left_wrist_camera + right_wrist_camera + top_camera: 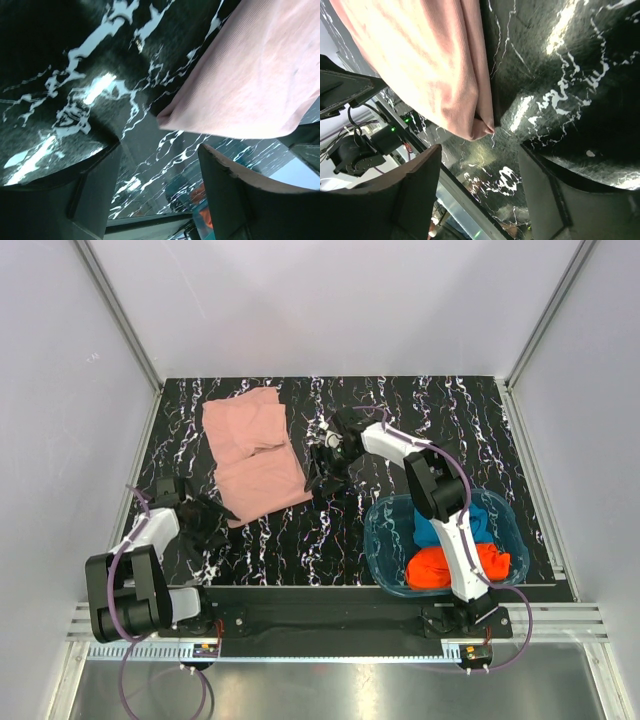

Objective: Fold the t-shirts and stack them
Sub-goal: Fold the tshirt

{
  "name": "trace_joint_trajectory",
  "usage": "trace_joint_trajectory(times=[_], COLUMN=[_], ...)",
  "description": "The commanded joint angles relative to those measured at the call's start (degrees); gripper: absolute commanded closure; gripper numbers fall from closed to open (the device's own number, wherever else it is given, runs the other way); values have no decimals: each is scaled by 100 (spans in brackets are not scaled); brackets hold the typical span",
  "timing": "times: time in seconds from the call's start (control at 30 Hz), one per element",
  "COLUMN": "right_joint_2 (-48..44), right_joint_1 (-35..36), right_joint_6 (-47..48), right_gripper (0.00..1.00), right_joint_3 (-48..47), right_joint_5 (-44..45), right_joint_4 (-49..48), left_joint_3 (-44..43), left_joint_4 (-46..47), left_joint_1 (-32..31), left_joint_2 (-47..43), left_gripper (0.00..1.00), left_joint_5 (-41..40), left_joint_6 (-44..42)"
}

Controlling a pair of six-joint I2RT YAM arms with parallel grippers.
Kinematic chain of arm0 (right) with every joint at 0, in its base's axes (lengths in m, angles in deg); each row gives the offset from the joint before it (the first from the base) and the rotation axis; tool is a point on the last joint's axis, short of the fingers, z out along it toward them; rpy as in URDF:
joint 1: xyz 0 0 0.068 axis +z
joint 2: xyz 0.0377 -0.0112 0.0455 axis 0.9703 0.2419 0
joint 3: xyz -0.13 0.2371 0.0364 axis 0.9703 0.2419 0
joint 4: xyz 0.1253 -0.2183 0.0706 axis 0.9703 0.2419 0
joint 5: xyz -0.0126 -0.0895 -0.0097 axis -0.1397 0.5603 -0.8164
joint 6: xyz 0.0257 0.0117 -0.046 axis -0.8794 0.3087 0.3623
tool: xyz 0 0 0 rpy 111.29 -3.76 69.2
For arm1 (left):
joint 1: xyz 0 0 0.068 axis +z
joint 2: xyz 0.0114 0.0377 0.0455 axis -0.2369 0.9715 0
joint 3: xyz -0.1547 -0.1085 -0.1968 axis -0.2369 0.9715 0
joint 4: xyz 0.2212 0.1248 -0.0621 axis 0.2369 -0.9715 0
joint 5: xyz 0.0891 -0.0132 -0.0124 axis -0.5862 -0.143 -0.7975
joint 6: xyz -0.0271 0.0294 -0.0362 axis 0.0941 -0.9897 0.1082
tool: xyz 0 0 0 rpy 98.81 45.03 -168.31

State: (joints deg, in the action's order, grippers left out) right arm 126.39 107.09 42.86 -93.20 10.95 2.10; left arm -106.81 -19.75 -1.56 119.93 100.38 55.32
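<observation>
The nearest corner of the pink t-shirt still lies just beyond my left gripper's open fingers. My left gripper will move a little toward the t-shirt next and bring its fingers around that corner.
A dusty-pink t-shirt (256, 454) lies folded into a long strip on the black marbled table (300, 540), left of centre. My left gripper (205, 522) hovers open just off the strip's near-left corner; that corner (250, 90) shows above its empty fingers (235, 195). My right gripper (322, 478) stands open beside the strip's near-right corner, and the folded pink edge (440, 65) hangs just beyond its empty fingers (415, 185). A blue t-shirt (480, 523) and an orange-red t-shirt (440, 566) lie bunched in the tub.
A translucent blue plastic tub (385, 540) sits at the near right of the table, with the right arm's base links reaching over it. White walls and metal rails enclose the table. A metal rail runs along the near edge by the arm bases.
</observation>
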Motion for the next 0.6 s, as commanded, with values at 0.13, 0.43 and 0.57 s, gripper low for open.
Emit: trace_joint_trajectory(times=[0.13,0.43,0.57], right_joint_2=[375,376,410], right_joint_1=[169,266,266], right_joint_6=[-122,-272,-290], right_gripper=[34,39,43], right_joint_3=[-87,80,116], right_joint_5=[406,468,441], right_joint_4=[-304,-577,-622], left_joint_3=[90,161,90], left_joint_4=[493,959,1038], left_joint_1=[25,25,34], left_joint_2=[331,674,744], left_gripper=[39,52,57], left_joint_5=[-550,-480,-489], left_joint_6=[2,37,-42])
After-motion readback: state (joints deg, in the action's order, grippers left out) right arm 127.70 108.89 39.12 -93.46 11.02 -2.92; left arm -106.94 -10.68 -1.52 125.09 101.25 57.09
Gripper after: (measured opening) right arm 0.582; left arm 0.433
